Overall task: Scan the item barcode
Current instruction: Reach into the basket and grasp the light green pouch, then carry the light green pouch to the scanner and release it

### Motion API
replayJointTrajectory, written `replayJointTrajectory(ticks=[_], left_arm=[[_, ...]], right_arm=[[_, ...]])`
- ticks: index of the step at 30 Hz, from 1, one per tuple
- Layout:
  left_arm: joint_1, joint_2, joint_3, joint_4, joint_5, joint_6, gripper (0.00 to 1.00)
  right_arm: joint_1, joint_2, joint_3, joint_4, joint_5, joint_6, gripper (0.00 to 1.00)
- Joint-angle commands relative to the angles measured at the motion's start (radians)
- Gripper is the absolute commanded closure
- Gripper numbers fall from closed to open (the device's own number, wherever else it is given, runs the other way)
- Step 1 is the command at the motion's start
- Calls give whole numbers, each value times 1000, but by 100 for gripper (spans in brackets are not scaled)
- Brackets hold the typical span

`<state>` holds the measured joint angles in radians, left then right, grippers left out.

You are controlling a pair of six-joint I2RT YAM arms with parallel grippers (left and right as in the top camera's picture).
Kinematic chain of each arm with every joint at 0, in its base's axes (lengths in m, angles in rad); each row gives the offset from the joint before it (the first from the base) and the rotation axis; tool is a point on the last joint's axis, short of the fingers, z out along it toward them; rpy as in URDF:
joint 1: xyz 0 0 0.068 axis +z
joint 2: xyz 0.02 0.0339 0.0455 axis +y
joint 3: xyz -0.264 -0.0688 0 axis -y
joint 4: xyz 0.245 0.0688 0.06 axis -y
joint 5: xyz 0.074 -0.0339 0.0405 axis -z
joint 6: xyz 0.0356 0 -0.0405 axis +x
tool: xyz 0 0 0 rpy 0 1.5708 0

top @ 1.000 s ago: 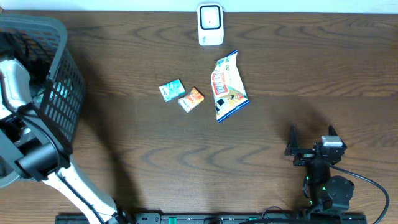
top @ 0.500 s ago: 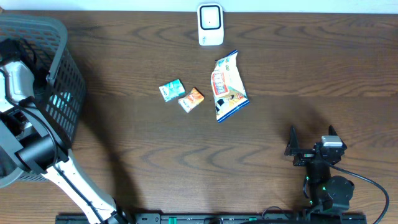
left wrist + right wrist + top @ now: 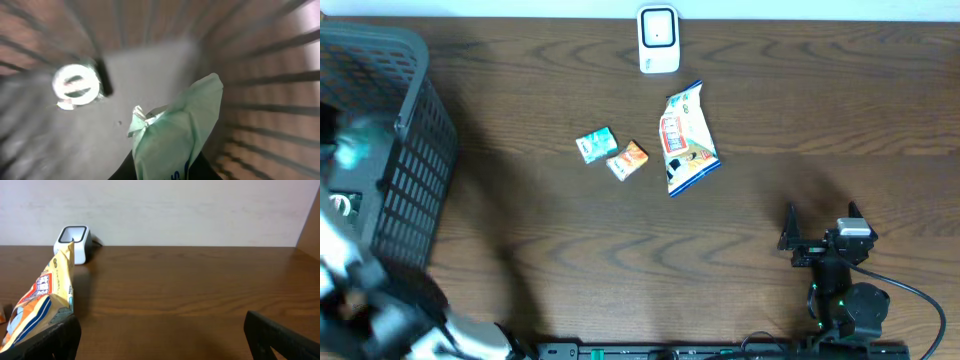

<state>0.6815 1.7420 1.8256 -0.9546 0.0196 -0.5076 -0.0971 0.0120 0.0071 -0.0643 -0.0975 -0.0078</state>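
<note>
My left gripper is due to lift from the basket (image 3: 415, 150) next, go across the table and come down over the gap between the orange packet and the snack bag to release, as bare tabletop shows there.
In the left wrist view my left gripper (image 3: 165, 171) is shut on a pale green packet (image 3: 175, 130) with blue print, held over the floor of the grey basket (image 3: 270, 105). From overhead this arm is a blur at the basket (image 3: 415, 150), with the green packet (image 3: 350, 150) showing faintly. The white barcode scanner (image 3: 658, 40) stands at the table's far edge, also in the right wrist view (image 3: 74, 242). My right gripper (image 3: 823, 232) rests open at the near right, nothing between its fingers (image 3: 270, 332).
A large snack bag (image 3: 688, 138) lies mid-table, seen close on the left in the right wrist view (image 3: 45, 300). A small teal packet (image 3: 595, 145) and an orange packet (image 3: 628, 159) lie left of it. A round white label (image 3: 75, 86) sits on the basket floor.
My left gripper has shut on the green packet inside the basket, and the left arm is now moving fast and blurred. The right arm has not moved.
</note>
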Motion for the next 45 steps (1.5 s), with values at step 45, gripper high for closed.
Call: replayJointTrajectory(ticks=[45], left_arm=[[-1067,351,-2,116,221,2,56]], right_arm=[[-8,-5,-2,-4,1,11,1]])
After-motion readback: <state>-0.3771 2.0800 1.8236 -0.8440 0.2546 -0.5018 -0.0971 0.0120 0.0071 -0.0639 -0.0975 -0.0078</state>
